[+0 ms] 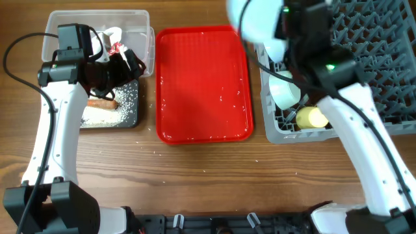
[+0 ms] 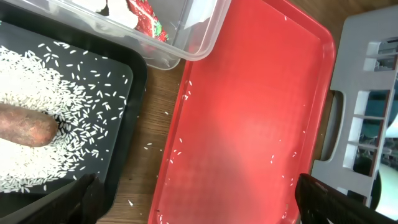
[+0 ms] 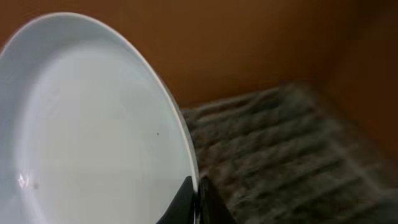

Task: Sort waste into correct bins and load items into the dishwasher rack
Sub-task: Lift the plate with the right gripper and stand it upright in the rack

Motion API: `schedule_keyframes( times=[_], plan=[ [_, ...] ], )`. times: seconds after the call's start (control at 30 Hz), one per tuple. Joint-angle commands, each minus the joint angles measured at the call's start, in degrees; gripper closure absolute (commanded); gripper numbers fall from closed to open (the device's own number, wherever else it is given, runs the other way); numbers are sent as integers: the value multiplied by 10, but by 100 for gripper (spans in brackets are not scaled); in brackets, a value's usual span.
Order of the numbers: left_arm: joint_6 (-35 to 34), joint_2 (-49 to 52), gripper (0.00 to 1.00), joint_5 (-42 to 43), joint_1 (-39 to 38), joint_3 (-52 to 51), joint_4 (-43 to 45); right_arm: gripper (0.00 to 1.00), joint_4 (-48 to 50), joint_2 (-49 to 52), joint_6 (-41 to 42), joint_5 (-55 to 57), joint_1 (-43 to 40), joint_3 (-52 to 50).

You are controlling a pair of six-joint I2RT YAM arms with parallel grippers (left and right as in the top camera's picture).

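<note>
The plate [image 1: 260,23] hangs high over the rack's edge, so my right gripper should next carry it to the right in the overhead view and down into the rack's wires.
My right gripper [image 3: 196,202] is shut on the rim of the round pale-blue plate [image 3: 81,124] and holds it raised over the grey dishwasher rack's [image 1: 370,58] left edge; the plate [image 1: 260,23] shows high in the overhead view. In the rack sit a pale bowl [image 1: 285,92] and the yellow cup [image 1: 312,117]. My left gripper [image 2: 199,205] is open and empty, over the red tray's left edge beside the bins. The clear tub [image 1: 68,29] holds the red-and-white wrapper [image 2: 144,17]. The black tub [image 2: 127,93] holds the carrot-like stick [image 2: 25,124] and rice grains [image 2: 68,106].
The flat red tray [image 1: 205,84] lies mid-table with a few stray rice grains on it. A few grains lie on the wood in front of it. A white object [image 2: 115,9] lies in the clear tub beside the wrapper. The left arm's cable loops at the far left.
</note>
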Motion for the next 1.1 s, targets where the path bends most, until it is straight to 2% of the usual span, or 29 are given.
schedule_keyframes(
  times=[0.0,0.17,0.33,0.73,0.9,1.07],
  plan=[
    [5,4,0,-3,2,6,1,96,45,5,-193,174,-29,1],
    [5,4,0,-3,2,6,1,96,50,28,-378,145,-78,-2],
    [5,4,0,-3,2,6,1,96,28,63,-473,52,-127,-10],
    [5,4,0,-3,2,6,1,96,-17,178,-473,40,-150,-10],
    [5,4,0,-3,2,6,1,96,5,188,-457,45,-162,-10],
    [5,4,0,-3,2,6,1,96,52,183,-476,106,-166,-10]
  ],
)
